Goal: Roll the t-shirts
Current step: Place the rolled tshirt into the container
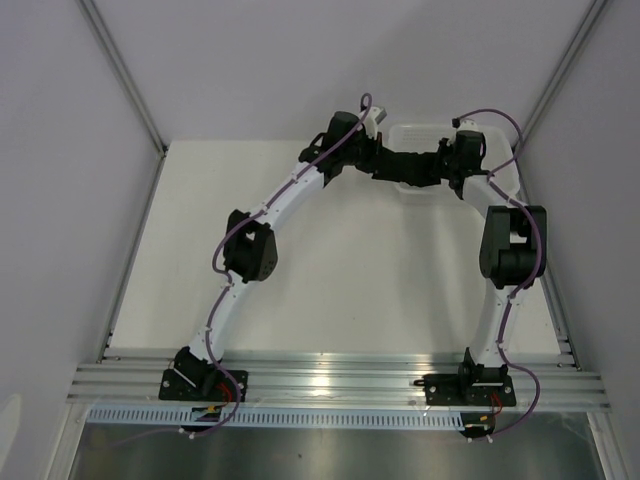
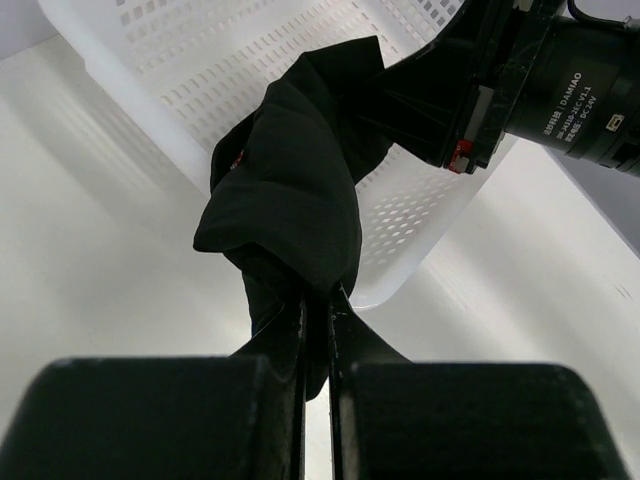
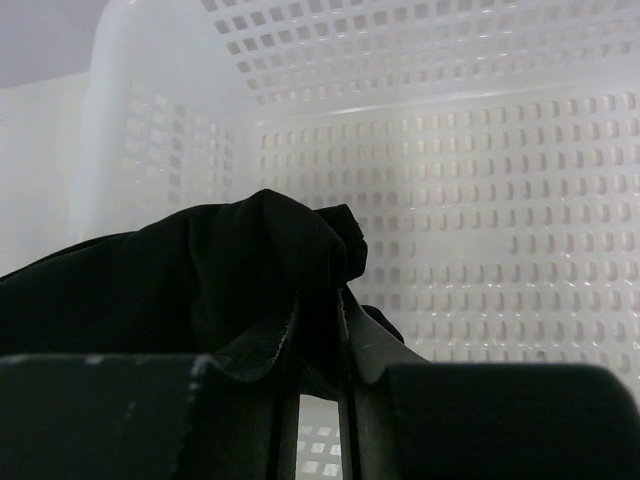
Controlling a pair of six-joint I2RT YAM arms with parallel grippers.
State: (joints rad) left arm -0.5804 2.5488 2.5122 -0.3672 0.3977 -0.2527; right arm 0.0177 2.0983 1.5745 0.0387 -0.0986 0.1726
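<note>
The t-shirt [image 1: 408,166] goes down in my right gripper next, toward the basket's bottom, below on the right in the top view, and is released there.
The black t-shirt [image 1: 408,166] hangs bunched between my two grippers at the far right of the table, over the white mesh basket [image 1: 505,175]. My left gripper [image 1: 373,157] is shut on one end of it; in the left wrist view the fabric [image 2: 300,190] rises in a crumpled mass out of the left gripper [image 2: 318,300]. My right gripper [image 1: 447,160] is shut on the other end. In the right wrist view the right gripper [image 3: 320,310] pinches the cloth [image 3: 180,270] inside the basket [image 3: 480,180]. A label shows on the right arm's wrist motor.
The basket [image 2: 200,60] sits at the table's far right corner, tilted in the wrist views. The right arm's wrist body [image 2: 540,80] is close to the cloth in the left wrist view. A white tabletop [image 1: 340,270] lies between the arms, with grey walls around.
</note>
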